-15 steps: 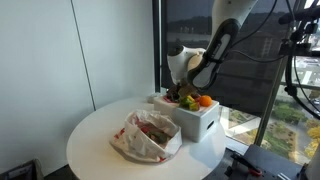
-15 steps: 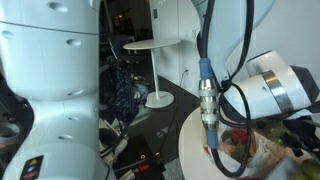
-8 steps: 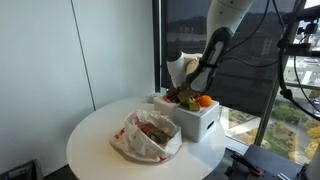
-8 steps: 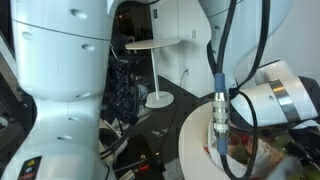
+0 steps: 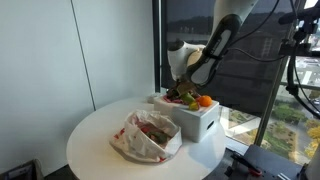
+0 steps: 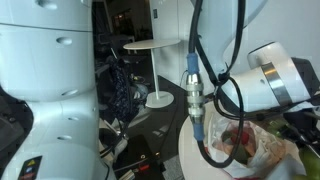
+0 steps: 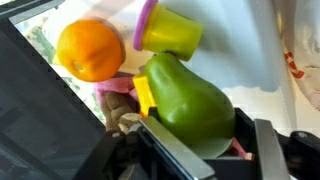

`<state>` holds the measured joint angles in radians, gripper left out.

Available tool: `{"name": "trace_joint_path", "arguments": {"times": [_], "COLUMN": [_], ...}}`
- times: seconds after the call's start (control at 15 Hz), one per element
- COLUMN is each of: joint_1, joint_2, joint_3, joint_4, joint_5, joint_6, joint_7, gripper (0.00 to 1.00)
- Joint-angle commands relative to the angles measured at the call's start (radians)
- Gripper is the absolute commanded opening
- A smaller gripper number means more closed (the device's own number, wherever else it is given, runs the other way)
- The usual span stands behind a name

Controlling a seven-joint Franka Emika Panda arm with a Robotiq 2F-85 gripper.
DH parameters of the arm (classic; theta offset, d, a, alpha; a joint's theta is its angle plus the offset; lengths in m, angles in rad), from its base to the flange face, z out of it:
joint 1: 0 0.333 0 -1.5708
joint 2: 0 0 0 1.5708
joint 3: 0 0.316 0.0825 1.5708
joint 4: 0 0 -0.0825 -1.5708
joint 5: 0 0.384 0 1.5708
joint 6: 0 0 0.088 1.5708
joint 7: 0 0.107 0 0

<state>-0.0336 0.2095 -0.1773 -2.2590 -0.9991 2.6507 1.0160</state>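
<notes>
I will next lift the green pear-shaped fruit out of the white box with my gripper. Then I will lower it inside the plastic bag and release it there.
My gripper hangs over a white box on the round table. In the wrist view its two fingers stand on either side of a green pear-shaped toy fruit, which fills the gap between them, so the gripper is shut on it. An orange lies beyond to the left. A yellow-green cup with a purple rim lies just behind the fruit. The orange also shows in an exterior view at the box's top, beside the gripper.
A crumpled white plastic bag with red print and toy foods inside lies on the white round table in front of the box. It also shows in an exterior view. A window and dark frame stand right behind the box.
The arm's upper links have kept their leaning pose. The gripper has stayed at the box.
</notes>
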Motion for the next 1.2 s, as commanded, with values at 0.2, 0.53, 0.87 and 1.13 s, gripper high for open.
{"name": "trace_joint_path", "arguments": {"times": [0.2,0.53,0.87,1.13], "joint_1": [0.050,0.136,0.210,0.179], "joint_2": [-0.132,0.023,0.244,0.300], "joint_3": [0.132,0.227,0.195,0.237], "joint_4": [-0.125,-0.047,0.115,0.147], "joint_5": [0.136,0.110,-0.028,0.064], "joint_6": [0.113,0.105,0.065,0.076], "joint_7": [-0.142,-0.113,-0.034,-0.080], "gripper": [0.48,0.48,0.48,0.99]}}
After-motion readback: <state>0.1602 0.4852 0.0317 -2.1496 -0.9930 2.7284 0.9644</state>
